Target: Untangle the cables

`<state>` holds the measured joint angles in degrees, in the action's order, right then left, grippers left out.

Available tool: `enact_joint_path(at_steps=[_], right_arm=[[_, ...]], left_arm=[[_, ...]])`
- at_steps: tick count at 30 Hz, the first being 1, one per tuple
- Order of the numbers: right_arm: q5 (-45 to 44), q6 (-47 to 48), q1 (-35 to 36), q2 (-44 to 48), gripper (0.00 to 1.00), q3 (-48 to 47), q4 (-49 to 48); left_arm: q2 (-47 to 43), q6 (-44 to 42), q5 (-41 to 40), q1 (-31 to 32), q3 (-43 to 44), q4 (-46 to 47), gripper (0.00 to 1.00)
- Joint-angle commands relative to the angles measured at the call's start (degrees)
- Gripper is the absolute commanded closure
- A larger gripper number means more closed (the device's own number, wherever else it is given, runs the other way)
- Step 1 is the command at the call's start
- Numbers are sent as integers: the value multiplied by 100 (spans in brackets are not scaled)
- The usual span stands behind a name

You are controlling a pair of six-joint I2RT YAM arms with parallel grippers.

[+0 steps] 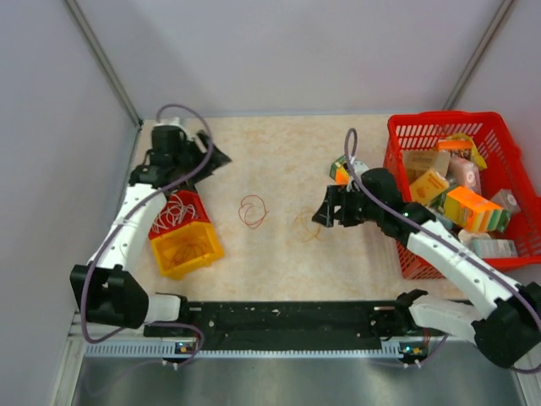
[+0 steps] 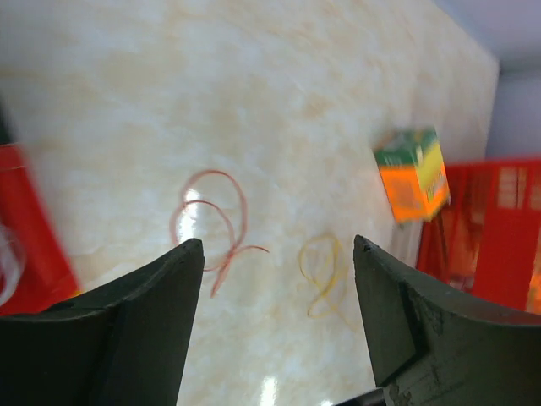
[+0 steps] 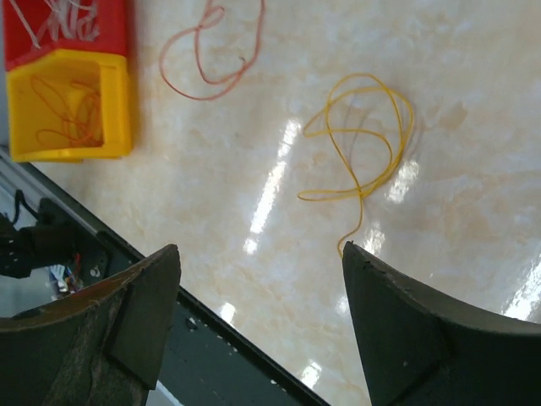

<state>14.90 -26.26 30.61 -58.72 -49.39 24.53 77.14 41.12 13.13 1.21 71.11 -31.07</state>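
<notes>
My open right gripper comes down and to the left in the top view onto the yellow loop's crossing [image 1: 310, 233] [image 3: 361, 192] next, since the loop's parts overlap there.
Two cables lie apart on the marble table: a red loop [image 1: 252, 211] [image 2: 211, 222] [image 3: 207, 55] and a yellow loop [image 1: 306, 224] [image 2: 323, 275] [image 3: 363, 135]. White cables [image 1: 173, 211] fill a red bin [image 1: 193, 201], and an orange cable [image 3: 63, 114] lies in the yellow bin [image 1: 186, 248]. My left gripper [image 1: 213, 156] [image 2: 279, 245] hangs open at the back left, above the table, with nothing between its fingers. My right gripper [image 1: 325, 213] [image 3: 262, 249] is open just right of the yellow loop, also holding nothing.
A red basket [image 1: 397, 161] full of cartons stands at the right. A green and orange carton [image 1: 340, 172] [image 2: 412, 173] sits on the table beside it. A black rail [image 1: 287, 317] runs along the near edge. Grey walls close in the left and back.
</notes>
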Motion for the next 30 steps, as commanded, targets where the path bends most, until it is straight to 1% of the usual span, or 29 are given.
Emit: enact_joint_path(at_steps=[1, 3, 6, 10, 13, 15, 16, 17, 19, 23, 25, 26, 28, 30], right_arm=[[67, -344, 67, -709, 24, 78, -221], [-345, -415, 286, -1096, 24, 43, -204], [-1004, -537, 638, -1685, 24, 25, -195], [-1392, -871, 692, -2003, 25, 192, -536], [-1735, -1510, 692, -2126, 27, 280, -835], [-1780, -1934, 692, -2249, 28, 307, -1063], [-1753, -2153, 701, -2345, 31, 315, -1178], [-1718, -2347, 701, -2424, 32, 333, -1301], [-1700, -2541, 735, -2644, 39, 324, -1495], [-2208, -2630, 902, -3197, 44, 0, -1171], [-2464, -2656, 981, -3330, 57, -97, -1056], [-2630, -2656, 1025, -3339, 67, -89, -1056], [-2781, -2656, 1078, -3304, 74, -45, -1065], [-2729, -2560, 1078, -3120, 87, 60, -1240]], left_arm=[[-367, -1246, 682, 1703, -307, 1066, 24], [-349, -1370, 910, 2179, -527, 1444, 24], [-279, -1467, 929, 2585, -712, 1700, 24], [-384, -1730, 973, 2735, -748, 1710, 24], [-568, -1818, 876, 2744, -888, 1710, 24], [-700, -1836, 788, 2753, -1020, 1709, 24], [-770, -1836, 762, 2744, -1090, 1718, 24], [-832, -1836, 736, 2744, -1160, 1762, 24], [-990, -1854, 709, 2744, -1301, 1832, 24], [-1140, -1950, 604, 2744, -1416, 1824, 24], [-1166, -2046, 577, 2735, -1407, 1728, 24], [-1175, -2108, 568, 2735, -1398, 1701, 24], [-1184, -2205, 568, 2744, -1389, 1666, 24], [-1167, -2153, 778, 2735, -1407, 1735, 23]])
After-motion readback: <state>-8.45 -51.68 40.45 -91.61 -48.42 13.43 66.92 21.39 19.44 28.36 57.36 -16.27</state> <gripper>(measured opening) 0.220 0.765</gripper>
